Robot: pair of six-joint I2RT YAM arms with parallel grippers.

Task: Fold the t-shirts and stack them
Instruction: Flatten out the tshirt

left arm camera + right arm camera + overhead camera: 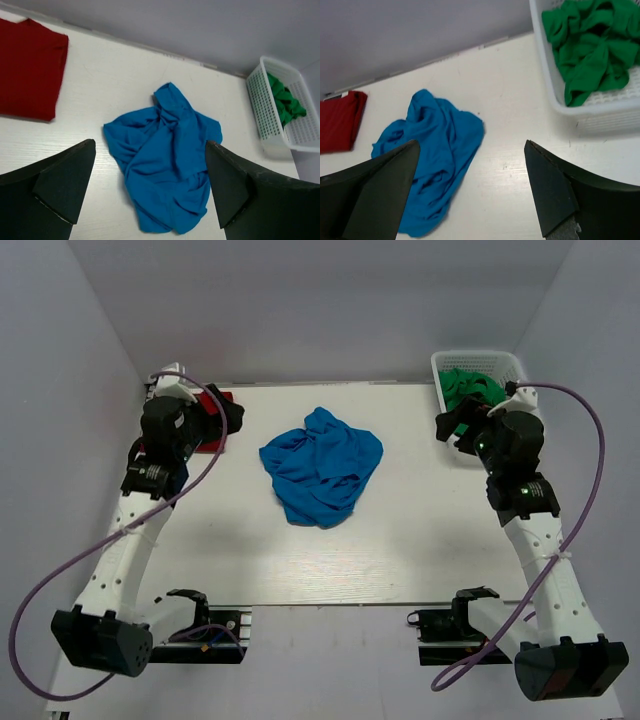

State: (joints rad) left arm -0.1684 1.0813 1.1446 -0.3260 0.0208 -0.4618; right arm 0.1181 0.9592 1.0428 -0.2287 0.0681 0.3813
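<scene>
I need to move my left gripper to the right in the top view next and down onto the middle fold of the blue t-shirt (320, 478), because the blue t-shirt lies crumpled.
A bright blue t-shirt (320, 478) lies crumpled in a heap at the middle of the white table (420, 540). It lies in the middle of the left wrist view (165, 150) and shows in the right wrist view (430, 150). A dark red t-shirt (27, 70) lies folded flat at the back left corner, partly hidden behind my left arm in the top view (212, 403). My left gripper (228, 418) hovers open above the table near the red shirt, nothing between its fingers (150, 144). My right gripper (455, 426) hangs open beside the basket, also holding nothing (471, 142).
A white mesh basket (480, 362) stands at the back right corner with bunched green cloth (468, 388) in it; it also shows in the wrist views (267, 117) (555, 95). Grey walls close in the table on three sides.
</scene>
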